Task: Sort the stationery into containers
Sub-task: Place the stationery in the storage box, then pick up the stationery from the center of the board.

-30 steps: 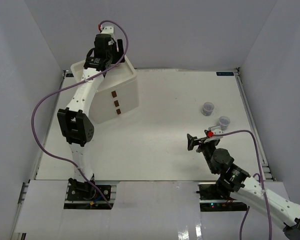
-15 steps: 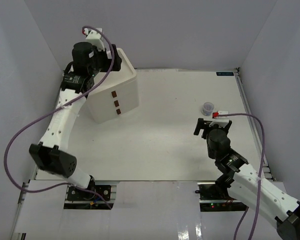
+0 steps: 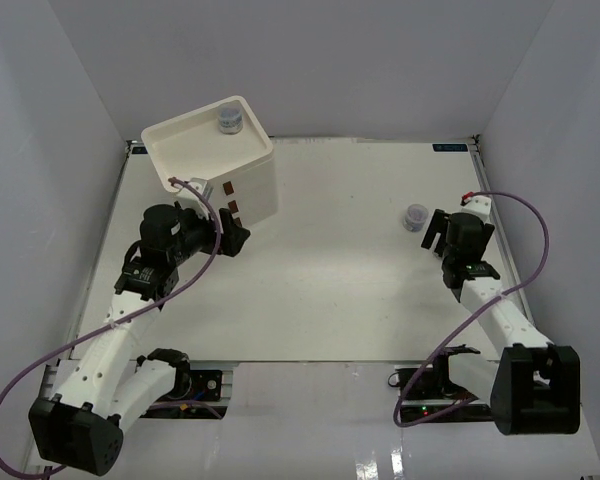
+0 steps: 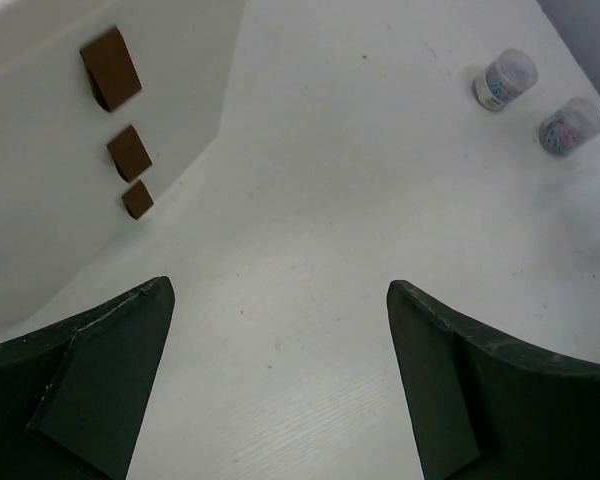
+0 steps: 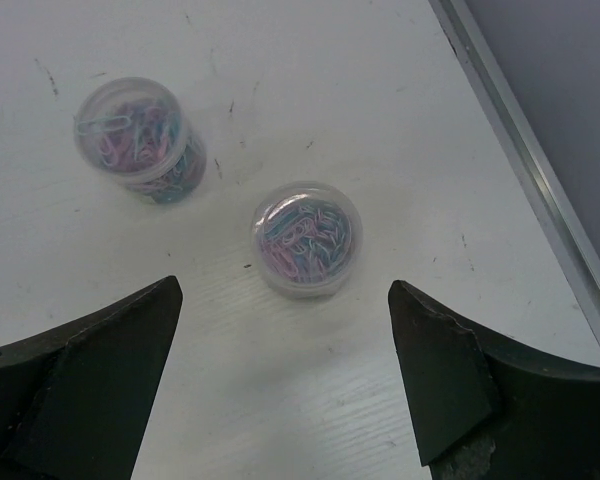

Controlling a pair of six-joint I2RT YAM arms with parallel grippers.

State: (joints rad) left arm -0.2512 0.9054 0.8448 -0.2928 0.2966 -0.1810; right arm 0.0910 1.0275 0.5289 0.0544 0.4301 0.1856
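The nearer jar of clips is between the lines of my right gripper's two fingers and still beyond the fingers, so my open right gripper will move down over the jar next.
The white drawer unit (image 3: 242, 188) stands at the back left, its brown handles (image 4: 128, 153) facing the table. One clear jar (image 3: 229, 119) of coloured clips sits in its tray top. My left gripper (image 3: 234, 238) hangs open and empty just in front of the drawers, well above the table (image 4: 280, 300). Two more jars stand at the right: one (image 5: 307, 238) lies just ahead of my open right gripper (image 5: 283, 300), the other (image 5: 140, 138) further off to its left. From above, only the farther jar (image 3: 414, 216) shows beside the right gripper (image 3: 436, 232). No pens or tape rings are in view.
The table's metal edge rail (image 5: 520, 150) runs close to the right of the jars. Grey walls enclose the table on three sides. Both jars also show far off in the left wrist view, one (image 4: 505, 78) beside the other (image 4: 570, 125).
My left arm has drawn back from above the tray to well above the table in front of the drawers, leaving a jar in the tray. The right arm has swung right toward the two jars.
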